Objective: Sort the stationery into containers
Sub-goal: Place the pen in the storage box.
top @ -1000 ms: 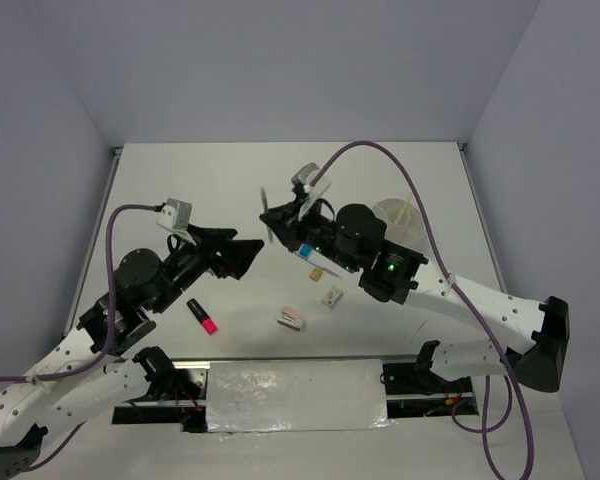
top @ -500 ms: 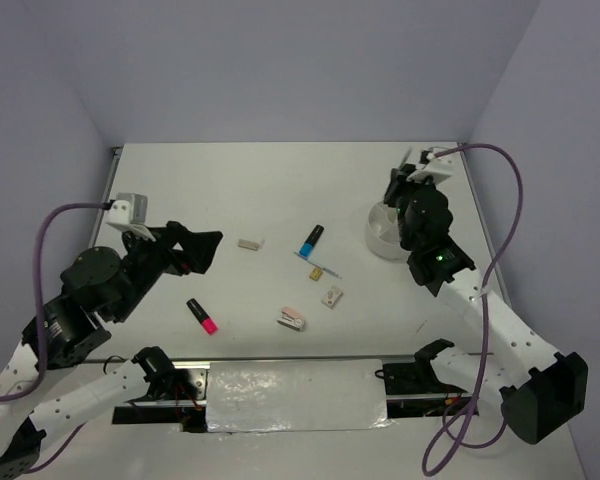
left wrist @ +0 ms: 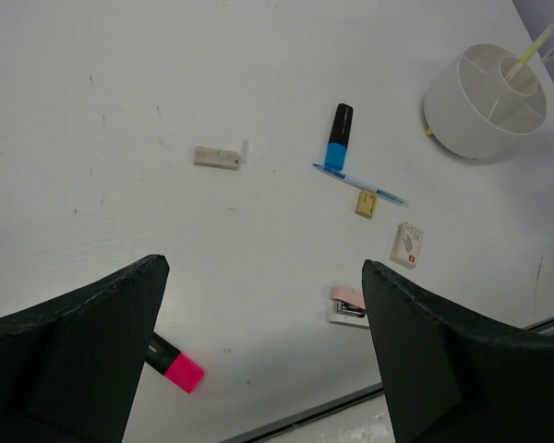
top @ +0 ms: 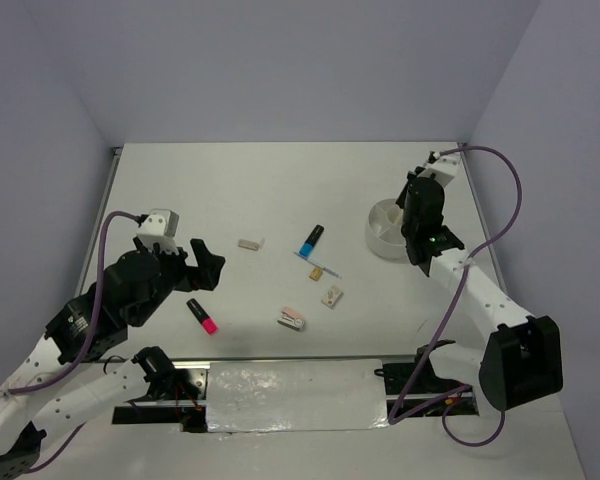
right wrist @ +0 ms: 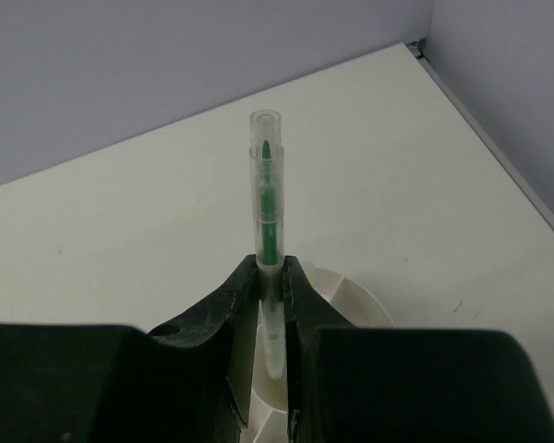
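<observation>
The clear pen should go down with my right gripper into the tub's middle cup (top: 392, 218) (right wrist: 271, 391) below it, beside the pale yellow pen that already stands there, and my right gripper should then release the clear pen.
My right gripper (right wrist: 270, 272) is shut on a thin clear pen with a green core (right wrist: 266, 185), held upright above the round white tub (right wrist: 351, 305). From above, that gripper (top: 417, 205) hangs over the tub (top: 382, 235) at the right side of the table. A pale yellow pen (left wrist: 531, 48) stands in the tub (left wrist: 487, 101). My left gripper (left wrist: 265, 268) is open and empty, above the table's left front (top: 205, 262). Loose on the table lie a pink-ended highlighter (top: 202, 315), a blue-ended marker (top: 311, 240), a thin pen (left wrist: 360, 182), a yellow eraser (left wrist: 367, 204) and a white eraser (left wrist: 407, 245).
A beige piece (top: 250, 243) lies left of the marker, and a small pink stapler-like item (top: 292, 319) lies near the front edge. A foil-covered plate (top: 295, 395) sits between the arm bases. Grey walls close in the table on three sides.
The two grippers met over the middle of the table a second ago. My right arm has since swung to the tub with the pen; my left gripper has stayed open and pulled back left.
</observation>
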You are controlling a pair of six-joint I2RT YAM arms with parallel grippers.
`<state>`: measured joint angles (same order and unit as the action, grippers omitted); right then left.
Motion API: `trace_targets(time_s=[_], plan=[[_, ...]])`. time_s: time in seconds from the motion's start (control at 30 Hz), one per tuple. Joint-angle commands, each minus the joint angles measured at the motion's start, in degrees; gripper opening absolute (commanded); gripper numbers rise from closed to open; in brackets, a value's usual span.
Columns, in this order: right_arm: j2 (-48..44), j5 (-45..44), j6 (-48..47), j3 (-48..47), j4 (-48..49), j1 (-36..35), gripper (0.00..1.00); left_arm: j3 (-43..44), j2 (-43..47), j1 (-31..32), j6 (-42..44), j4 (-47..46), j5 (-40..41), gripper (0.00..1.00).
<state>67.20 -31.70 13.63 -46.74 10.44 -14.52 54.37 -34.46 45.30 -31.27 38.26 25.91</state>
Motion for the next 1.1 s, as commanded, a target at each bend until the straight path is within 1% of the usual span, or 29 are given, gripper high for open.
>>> trace_targets(time_s=[0.0, 0.2, 0.47, 0.5, 0.57, 0.67, 0.7, 0.77, 0.93, 0.97, 1.03, 1.07], plan=[[0.56, -0.64, 1.84, 1.56, 4.41, 0.99, 0.0, 0.65, 0.09, 0.14, 1.56, -1.17, 0.81, 0.99], [3.2, -0.56, 2.72, 4.54, 6.96, 1.95, 0.03, 0.39, 0.44, 0.05, 1.65, -1.35, 0.1, 0.99], [5.4, 2.26, 4.21, 8.24, 10.74, 1.95, 0.14, 0.3, 0.18, 0.14, 1.82, -1.61, -0.16, 0.99], [5.49, 2.43, 4.3, 8.33, 10.83, 1.87, 0.17, 0.3, 0.01, 0.05, 1.91, -1.52, -0.16, 0.99], [5.23, 2.96, 4.65, 8.86, 10.83, 1.87, 0.18, 0.3, -0.08, 0.05, 1.91, -1.61, -0.16, 0.99], [4.79, 3.05, 5.09, 9.73, 11.1, 1.95, 0.25, 0.39, -0.35, 0.14, 1.91, -1.61, -0.16, 0.99], [4.35, 2.96, 5.09, 9.91, 11.27, 1.87, 0.33, 0.39, -0.43, 0.14, 1.91, -1.61, -0.16, 0.99], [4.08, 2.7, 5.27, 10.27, 11.19, 1.87, 0.41, 0.39, -0.52, 0.14, 1.91, -1.52, -0.07, 0.99], [2.76, 3.05, 5.71, 10.35, 10.31, 1.95, 0.53, 0.47, -0.87, 0.05, 1.91, -1.61, -0.07, 0.99], [2.5, 3.23, 5.8, 10.27, 10.13, 1.87, 0.57, 0.47, -0.96, 0.05, 1.91, -1.44, 0.02, 0.99], [1.19, 3.49, 6.14, 10.0, 9.26, 1.87, 0.61, 0.48, -0.96, 0.14, 1.91, -1.43, 0.1, 0.99], [0.66, 3.66, 6.23, 9.83, 8.9, 1.87, 0.62, 0.47, -0.96, 0.05, 1.91, -1.52, 0.1, 0.99]])
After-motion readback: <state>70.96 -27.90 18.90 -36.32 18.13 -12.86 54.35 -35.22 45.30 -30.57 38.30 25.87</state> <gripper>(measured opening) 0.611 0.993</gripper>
